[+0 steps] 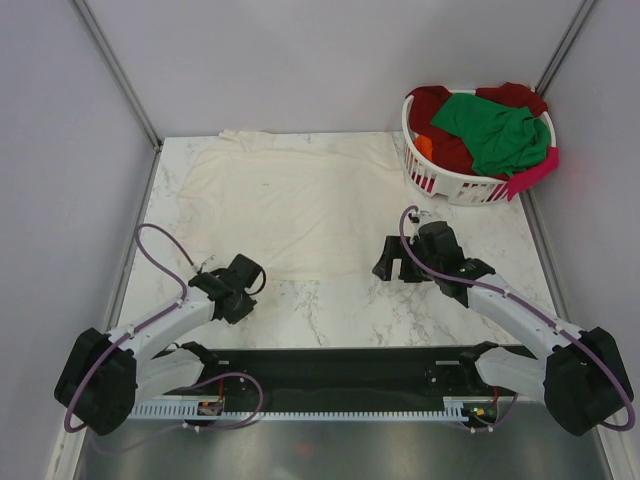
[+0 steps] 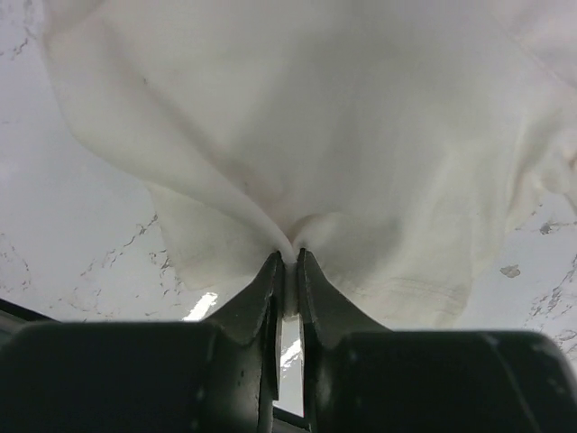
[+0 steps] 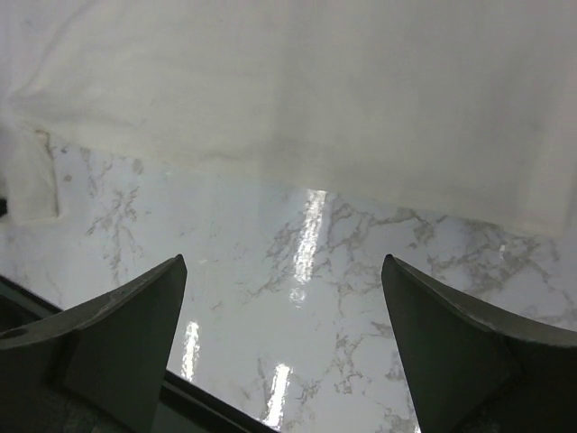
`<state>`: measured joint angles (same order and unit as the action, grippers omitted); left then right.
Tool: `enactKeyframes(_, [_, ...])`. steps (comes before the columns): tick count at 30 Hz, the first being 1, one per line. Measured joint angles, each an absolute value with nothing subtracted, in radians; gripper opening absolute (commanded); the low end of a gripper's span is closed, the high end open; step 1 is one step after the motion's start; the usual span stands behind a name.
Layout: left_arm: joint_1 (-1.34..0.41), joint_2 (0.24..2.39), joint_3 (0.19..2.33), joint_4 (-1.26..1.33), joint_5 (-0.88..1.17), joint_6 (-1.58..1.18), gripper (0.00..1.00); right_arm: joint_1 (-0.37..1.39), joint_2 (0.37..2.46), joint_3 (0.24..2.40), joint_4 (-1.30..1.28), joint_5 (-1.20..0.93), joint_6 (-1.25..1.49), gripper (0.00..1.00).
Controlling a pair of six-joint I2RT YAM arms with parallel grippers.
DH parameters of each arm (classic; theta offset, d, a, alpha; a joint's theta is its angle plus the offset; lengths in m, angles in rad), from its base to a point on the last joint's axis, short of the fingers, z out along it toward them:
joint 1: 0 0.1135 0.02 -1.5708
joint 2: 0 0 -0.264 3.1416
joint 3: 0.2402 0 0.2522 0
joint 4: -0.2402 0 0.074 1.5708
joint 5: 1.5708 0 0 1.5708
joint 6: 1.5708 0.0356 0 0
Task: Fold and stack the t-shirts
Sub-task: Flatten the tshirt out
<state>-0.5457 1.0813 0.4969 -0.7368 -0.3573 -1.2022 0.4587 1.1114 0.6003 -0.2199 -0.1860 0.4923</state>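
Observation:
I will next move my right gripper to the right in the top view and lower it to the shirt's near corner on the basket side, which lies unheld.
A cream t-shirt (image 1: 290, 205) lies spread over the middle of the marble table; it also fills the left wrist view (image 2: 315, 135) and the top of the right wrist view (image 3: 297, 81). My left gripper (image 1: 250, 272) is shut on the shirt's near left hem, with a fold of cloth pinched between its fingertips (image 2: 290, 262). My right gripper (image 1: 392, 262) is open and empty, just off the shirt's near right corner, over bare marble (image 3: 284, 271). Green (image 1: 495, 130), dark red (image 1: 450, 150), orange (image 1: 423, 147) and pink (image 1: 535, 175) t-shirts lie heaped in the basket.
A white slatted laundry basket (image 1: 440, 180) stands at the table's back right corner. Walls close in the table at the back and both sides. A black strip (image 1: 330, 365) runs along the near edge between the arm bases.

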Motion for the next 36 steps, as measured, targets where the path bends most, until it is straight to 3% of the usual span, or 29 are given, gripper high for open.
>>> enactKeyframes(6, [-0.546, 1.035, 0.489, -0.715, -0.336, -1.178, 0.07, 0.399, 1.103, 0.604, -0.326, 0.024, 0.512, 0.98])
enactKeyframes(12, [-0.546, 0.974, 0.486, -0.713, -0.323, -1.151, 0.06, 0.292, 1.142, 0.604, -0.355, 0.098, 0.528, 0.97])
enactKeyframes(15, [-0.546, 0.971, 0.483, -0.712, -0.308, -1.139, 0.06, 0.283, 1.198, 0.605, -0.353, 0.111, 0.533, 0.91])
enactKeyframes(22, [-0.546, 0.933, 0.466, -0.712, -0.293, -1.121, 0.06, 0.265, 1.328, 0.607, -0.295, 0.093, 0.554, 0.72])
enactKeyframes(26, [-0.546, 0.925, 0.465, -0.712, -0.284, -1.112, 0.06, 0.265, 1.368, 0.621, -0.234, 0.074, 0.563, 0.65])
enactKeyframes(36, [-0.546, 0.920, 0.463, -0.713, -0.277, -1.108, 0.04, 0.264, 1.411, 0.623, -0.166, 0.034, 0.573, 0.16])
